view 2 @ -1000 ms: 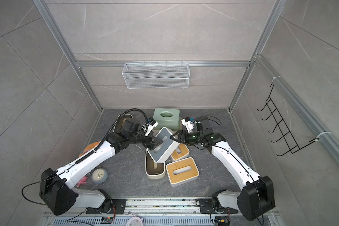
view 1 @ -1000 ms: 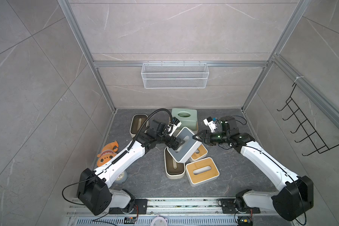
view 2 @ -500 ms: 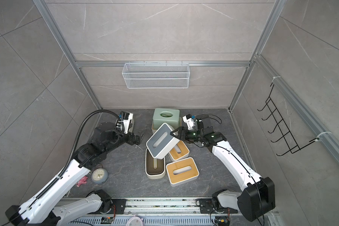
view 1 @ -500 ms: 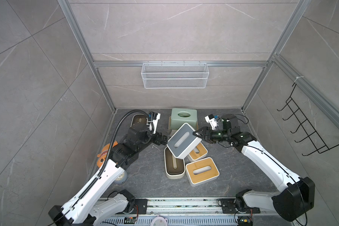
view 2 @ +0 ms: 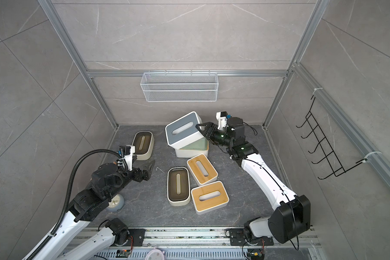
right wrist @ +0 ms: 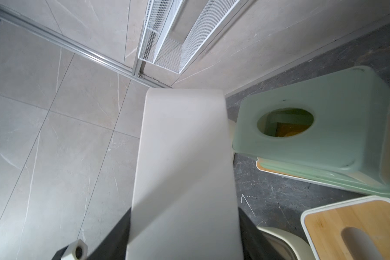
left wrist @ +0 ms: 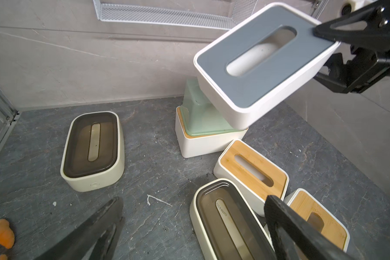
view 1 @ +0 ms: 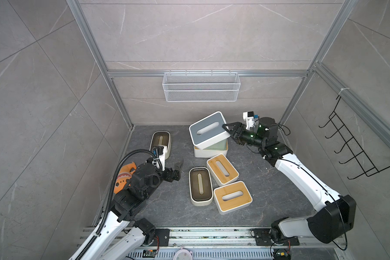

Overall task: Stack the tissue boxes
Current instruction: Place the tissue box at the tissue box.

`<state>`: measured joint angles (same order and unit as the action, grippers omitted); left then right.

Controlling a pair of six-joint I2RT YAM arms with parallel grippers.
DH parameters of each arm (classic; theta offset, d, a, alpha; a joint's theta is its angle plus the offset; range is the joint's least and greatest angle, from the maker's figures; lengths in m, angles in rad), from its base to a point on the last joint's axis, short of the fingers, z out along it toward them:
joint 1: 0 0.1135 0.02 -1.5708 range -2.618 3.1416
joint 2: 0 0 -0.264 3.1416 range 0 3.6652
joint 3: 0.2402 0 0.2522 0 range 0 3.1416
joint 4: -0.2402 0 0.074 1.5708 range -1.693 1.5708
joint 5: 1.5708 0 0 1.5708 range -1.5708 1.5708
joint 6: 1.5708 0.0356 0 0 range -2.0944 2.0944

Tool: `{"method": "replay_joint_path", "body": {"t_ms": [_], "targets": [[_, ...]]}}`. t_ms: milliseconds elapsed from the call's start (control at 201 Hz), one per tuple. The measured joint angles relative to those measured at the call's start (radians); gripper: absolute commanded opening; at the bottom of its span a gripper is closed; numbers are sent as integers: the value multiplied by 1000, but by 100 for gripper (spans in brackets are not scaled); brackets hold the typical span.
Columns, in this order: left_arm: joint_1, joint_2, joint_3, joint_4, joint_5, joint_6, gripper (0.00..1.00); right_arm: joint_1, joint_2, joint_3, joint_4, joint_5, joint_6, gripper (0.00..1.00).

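Observation:
The held box hangs tilted and crooked. Next it turns level and square over the green box's top point(right wrist: 322, 119) in my right gripper, then comes down for release there.
My right gripper point(view 1: 229, 132) is shut on one short end of the white tissue box with the grey-blue lid point(view 1: 207, 132). It holds that box tilted in the air, its low edge over the sage green box point(view 1: 214, 146). The green box rests on a white bamboo-lidded box point(view 1: 208, 153). In the right wrist view the held box's white side point(right wrist: 185, 168) fills the gap between the jaws. Two more bamboo-lidded boxes point(view 1: 222, 168) point(view 1: 232, 197) and two cream dark-lidded boxes point(view 1: 200, 185) point(view 1: 160, 143) lie on the floor. My left gripper point(view 1: 178, 169) hangs open and empty beside the nearer cream box point(left wrist: 223, 220).
An orange plush toy point(view 1: 124, 177) lies by the left wall under my left arm. A small round pale object point(view 2: 116, 202) sits near it. A white wire basket point(view 1: 200, 90) hangs on the back wall and a black hook rack point(view 1: 356, 146) on the right wall.
My left gripper has left the grey-lidded box and drawn back to the front left. My right gripper has carried the box back over the sage green box.

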<state>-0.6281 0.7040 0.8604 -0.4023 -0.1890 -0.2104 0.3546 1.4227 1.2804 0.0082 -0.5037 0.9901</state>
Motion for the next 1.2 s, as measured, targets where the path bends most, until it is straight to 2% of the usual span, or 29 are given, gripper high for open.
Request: {"method": "replay_joint_path", "body": {"t_ms": [189,474,1196], "targets": [[0,60,-2,-11,35,0,100,-33,66,4,81,40,92,41],[0,60,-3,-17,47,0,100,-53,141,7,199,45,197,41],[0,94,-3,-17,96,0,100,-64,250,-13,334,72,260,44]]}}
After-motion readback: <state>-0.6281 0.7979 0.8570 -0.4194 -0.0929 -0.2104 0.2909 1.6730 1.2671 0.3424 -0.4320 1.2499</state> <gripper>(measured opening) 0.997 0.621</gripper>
